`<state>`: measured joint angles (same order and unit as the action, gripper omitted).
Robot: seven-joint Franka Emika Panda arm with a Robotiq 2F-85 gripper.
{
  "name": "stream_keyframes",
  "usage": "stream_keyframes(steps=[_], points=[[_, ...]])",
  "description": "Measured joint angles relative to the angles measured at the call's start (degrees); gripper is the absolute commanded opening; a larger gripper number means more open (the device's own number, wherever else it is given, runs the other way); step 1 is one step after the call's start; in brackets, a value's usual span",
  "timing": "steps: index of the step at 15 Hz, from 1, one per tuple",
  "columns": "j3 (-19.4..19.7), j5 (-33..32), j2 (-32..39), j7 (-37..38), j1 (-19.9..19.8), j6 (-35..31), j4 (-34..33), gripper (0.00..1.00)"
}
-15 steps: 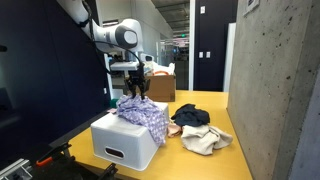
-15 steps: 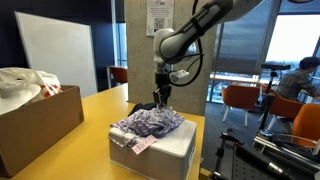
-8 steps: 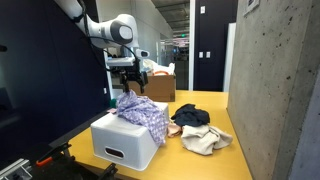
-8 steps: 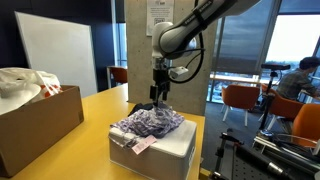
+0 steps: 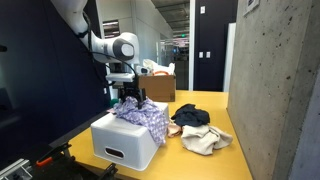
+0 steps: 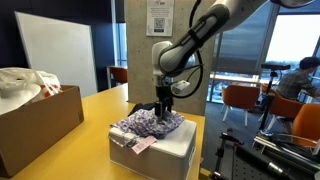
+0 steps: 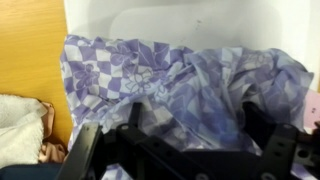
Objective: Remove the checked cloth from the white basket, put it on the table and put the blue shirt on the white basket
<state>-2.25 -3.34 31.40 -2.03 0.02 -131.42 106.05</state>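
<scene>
The robot's gripper should next go down a little further into the bunched folds of the checked cloth point(image 5: 135, 104) and close, because the heap is between its fingers.
The checked cloth point(image 5: 142, 114) is a purple and white crumpled heap on top of the white basket point(image 5: 125, 143); both also show in an exterior view, the cloth point(image 6: 148, 122) on the basket point(image 6: 160, 152). My gripper point(image 5: 128, 100) is open, fingers down in the middle of the cloth point(image 6: 161, 107). In the wrist view the cloth point(image 7: 190, 80) fills the frame between my spread fingers point(image 7: 190, 135). The blue shirt point(image 5: 189, 116) lies dark on the yellow table beside the basket.
A cream cloth point(image 5: 204, 139) lies on the yellow table point(image 5: 215, 105) next to the shirt. A cardboard box point(image 5: 160, 86) stands at the back; it holds a white plastic bag with orange print point(image 6: 25, 85). A concrete wall point(image 5: 275, 90) borders the table. Chairs point(image 6: 240, 100) stand beyond.
My gripper has come down from above the basket to the checked cloth. The cloth and shirt have not moved.
</scene>
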Motion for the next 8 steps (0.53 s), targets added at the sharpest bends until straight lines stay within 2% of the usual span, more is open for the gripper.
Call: stream_keyframes(steps=[4,5,6,8], points=[[0.38,0.00,4.70,-0.23,-0.51,0.00,-1.74,1.00],[0.36,0.00,5.70,-0.24,-0.49,0.00,-2.40,0.92],[0.35,0.00,6.43,-0.24,-0.44,0.01,-3.04,0.74],[0.30,0.00,6.90,-0.43,-0.40,0.19,-3.79,0.59]])
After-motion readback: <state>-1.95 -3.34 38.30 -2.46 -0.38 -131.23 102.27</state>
